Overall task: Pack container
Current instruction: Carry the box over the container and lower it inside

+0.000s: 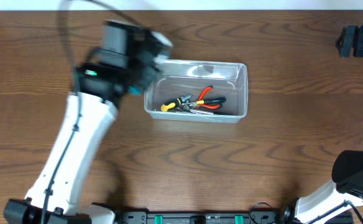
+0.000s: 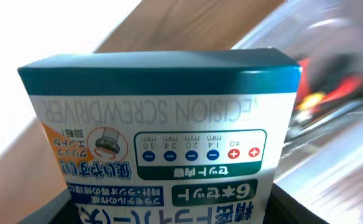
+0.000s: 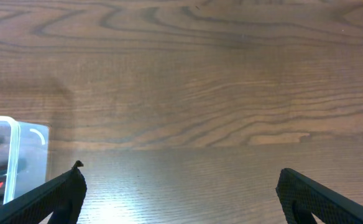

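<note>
My left gripper moves to the right in the overhead view and down into the container (image 1: 197,62) by the red-handled pliers (image 1: 207,99) next. This is because its screwdriver box hangs outside.
The container (image 1: 197,62) is a clear rectangular tub at the table's middle. It holds red-handled pliers (image 1: 207,99) and a yellow-handled tool (image 1: 171,106). My left gripper (image 1: 147,62), blurred, hovers at the tub's left end. In the left wrist view that gripper (image 2: 169,214) is shut on a blue and white screwdriver box (image 2: 163,130), whose printed face fills the frame, with the container (image 2: 334,155) behind it on the right. My right gripper (image 3: 178,180) stands wide open over bare wood, and the container (image 3: 26,134) is at its far left.
The right arm's wrist (image 1: 358,40) sits at the table's far right corner, well away from the tub. The left arm (image 1: 76,149) crosses the left half of the table diagonally. Wood-grain table (image 1: 281,155) surrounds the tub.
</note>
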Motion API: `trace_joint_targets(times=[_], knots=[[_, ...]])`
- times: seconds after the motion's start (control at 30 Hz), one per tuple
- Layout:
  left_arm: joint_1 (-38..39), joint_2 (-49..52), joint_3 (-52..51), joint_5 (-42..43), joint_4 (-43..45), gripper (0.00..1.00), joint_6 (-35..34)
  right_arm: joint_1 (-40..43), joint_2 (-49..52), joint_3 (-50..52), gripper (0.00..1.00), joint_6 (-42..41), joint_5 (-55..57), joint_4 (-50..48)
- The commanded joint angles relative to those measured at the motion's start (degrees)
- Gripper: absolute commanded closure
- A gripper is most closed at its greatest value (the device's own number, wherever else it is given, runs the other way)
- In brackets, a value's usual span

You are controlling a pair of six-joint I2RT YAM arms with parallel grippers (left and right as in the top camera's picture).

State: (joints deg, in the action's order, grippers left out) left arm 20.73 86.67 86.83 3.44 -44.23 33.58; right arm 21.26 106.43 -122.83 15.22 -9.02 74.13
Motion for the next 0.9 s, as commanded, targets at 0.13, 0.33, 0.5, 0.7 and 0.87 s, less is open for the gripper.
trace_joint_targets(times=[0.13, 0.33, 0.5, 0.7, 0.87], knots=[[11.6, 9.6, 0.6, 0.0, 6.6, 0.94, 10.4, -0.3, -0.3, 0.1, 0.01, 0.7, -0.4, 1.0], [11.5, 21.5, 0.6, 0.0, 7.4, 0.94, 10.6, -0.3, -0.3, 0.1, 0.01, 0.7, -0.4, 1.2], [10.5, 27.1, 0.6, 0.0, 7.4, 0.94, 10.5, -0.3, -0.3, 0.1, 0.01, 0.7, -0.4, 1.5], [10.2, 28.2, 0.6, 0.0, 7.4, 0.94, 10.5, -0.3, -0.3, 0.1, 0.01, 0.7, -0.4, 1.5], [10.2, 28.2, 0.6, 0.0, 7.5, 0.33, 10.5, -0.3, -0.3, 0.1, 0.01, 0.7, -0.4, 1.5]])
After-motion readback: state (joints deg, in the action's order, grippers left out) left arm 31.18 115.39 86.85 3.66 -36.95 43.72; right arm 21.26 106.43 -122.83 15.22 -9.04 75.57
